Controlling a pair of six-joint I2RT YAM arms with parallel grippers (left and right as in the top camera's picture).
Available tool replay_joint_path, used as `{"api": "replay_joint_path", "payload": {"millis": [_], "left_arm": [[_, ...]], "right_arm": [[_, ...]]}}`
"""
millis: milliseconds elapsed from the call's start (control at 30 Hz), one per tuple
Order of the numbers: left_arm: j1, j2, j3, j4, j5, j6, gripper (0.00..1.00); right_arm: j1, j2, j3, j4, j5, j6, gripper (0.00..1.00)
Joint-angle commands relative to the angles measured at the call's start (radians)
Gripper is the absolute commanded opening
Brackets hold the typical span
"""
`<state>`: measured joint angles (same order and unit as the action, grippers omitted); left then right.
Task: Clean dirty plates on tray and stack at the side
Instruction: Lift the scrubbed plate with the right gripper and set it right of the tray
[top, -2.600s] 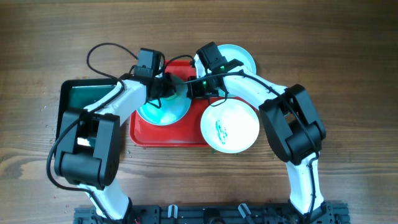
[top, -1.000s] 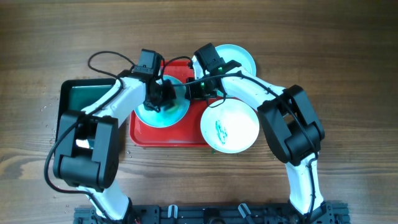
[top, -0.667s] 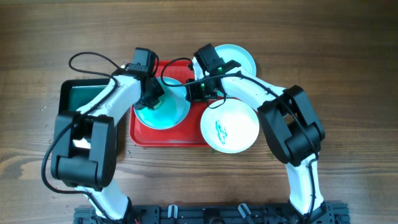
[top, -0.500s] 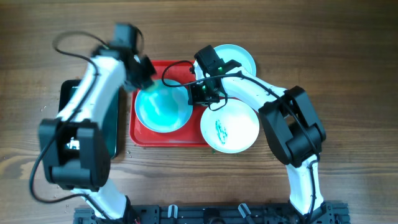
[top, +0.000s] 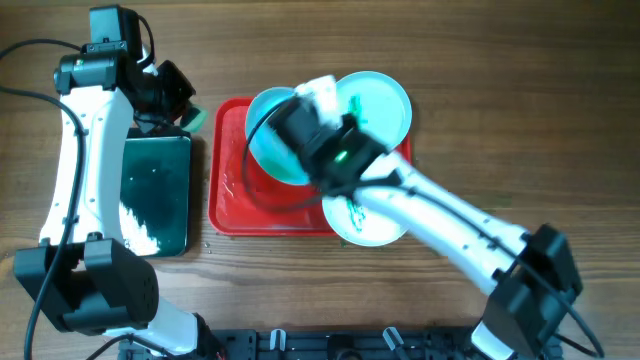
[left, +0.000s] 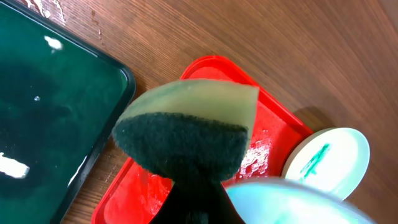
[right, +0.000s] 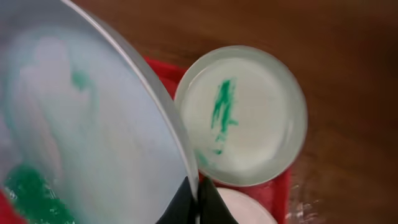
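Note:
I will next carry the plate to the right in the overhead view with my right gripper, past the tray, then lower and release it on the clear, bare tabletop.
My right gripper (top: 300, 110) is shut on the rim of a turquoise plate (top: 270, 150) and holds it tilted above the red tray (top: 230, 190). In the right wrist view the jaws (right: 198, 199) pinch that plate's edge (right: 93, 124), which bears green smears. A second plate (top: 385, 100) with a green smear (right: 239, 115) lies at the tray's far right. A third plate (top: 365, 220) lies at the near right, partly under my arm. My left gripper (top: 170, 95) is shut on a green sponge (left: 186, 137), left of the red tray beyond the dark green tray's far end.
A dark green tray (top: 186, 200) with a wet floor stands left of the red tray; it also shows in the left wrist view (left: 127, 87). The red tray's floor (left: 137, 193) is wet. Bare wooden table lies all around.
My left arm swung up and left off the plate, carrying the sponge. My right arm lifted the wiped plate off the tray and tilted it.

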<state>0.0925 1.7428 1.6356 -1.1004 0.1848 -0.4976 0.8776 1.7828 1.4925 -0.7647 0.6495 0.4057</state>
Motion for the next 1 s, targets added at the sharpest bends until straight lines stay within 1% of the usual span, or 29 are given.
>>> {"api": "replay_joint_path", "payload": {"millis": [0,100,200,333,400,500,533,567,600,633,700,800,867,933,967], "left_arm": [[0.002,0.002,0.001,0.000,0.016,0.019,0.04],[0.002,0.002,0.001,-0.003,0.016,0.019,0.04],[0.002,0.002,0.001,-0.005,-0.011,0.019,0.04],[0.002,0.002,0.001,-0.005,-0.010,0.019,0.04],[0.002,0.002,0.001,-0.004,-0.010,0.019,0.04],[0.001,0.002,0.001,-0.005,-0.010,0.019,0.04],[0.001,0.002,0.001,-0.005,-0.010,0.019,0.04],[0.001,0.002,0.001,-0.007,-0.010,0.017,0.04],[-0.001,0.002,0.001,-0.014,-0.010,0.007,0.04],[-0.005,0.002,0.001,-0.025,-0.010,-0.012,0.04],[-0.038,0.002,-0.001,-0.042,-0.010,-0.034,0.04],[-0.096,0.002,-0.015,-0.032,-0.010,-0.034,0.04],[-0.160,0.002,-0.041,-0.008,-0.011,-0.035,0.04],[-0.195,0.002,-0.060,0.010,-0.014,-0.043,0.04],[-0.218,0.003,-0.068,0.021,-0.024,-0.043,0.04]], "right_arm": [[0.111,0.002,0.001,0.001,0.448,-0.011,0.04],[0.175,0.002,0.001,0.000,0.581,-0.015,0.04],[0.220,0.002,0.001,0.003,0.636,-0.054,0.04],[0.267,0.002,0.001,0.014,0.846,-0.067,0.04],[0.281,0.002,0.001,0.028,0.870,-0.105,0.04],[0.285,0.002,0.001,0.042,0.850,-0.108,0.04],[0.284,0.002,0.001,0.045,0.790,-0.110,0.04],[0.279,0.002,0.002,0.040,0.675,-0.130,0.04],[0.258,0.000,0.001,0.011,0.470,-0.140,0.04],[0.238,-0.003,0.001,-0.009,0.347,-0.130,0.04],[0.147,-0.042,0.002,-0.064,0.008,-0.062,0.04],[0.023,-0.100,0.001,-0.085,-0.281,-0.062,0.04],[-0.140,-0.162,0.002,-0.115,-0.489,-0.050,0.04],[-0.298,-0.205,0.002,-0.159,-0.614,-0.036,0.04],[-0.407,-0.222,0.002,-0.194,-0.669,-0.036,0.04]]}}
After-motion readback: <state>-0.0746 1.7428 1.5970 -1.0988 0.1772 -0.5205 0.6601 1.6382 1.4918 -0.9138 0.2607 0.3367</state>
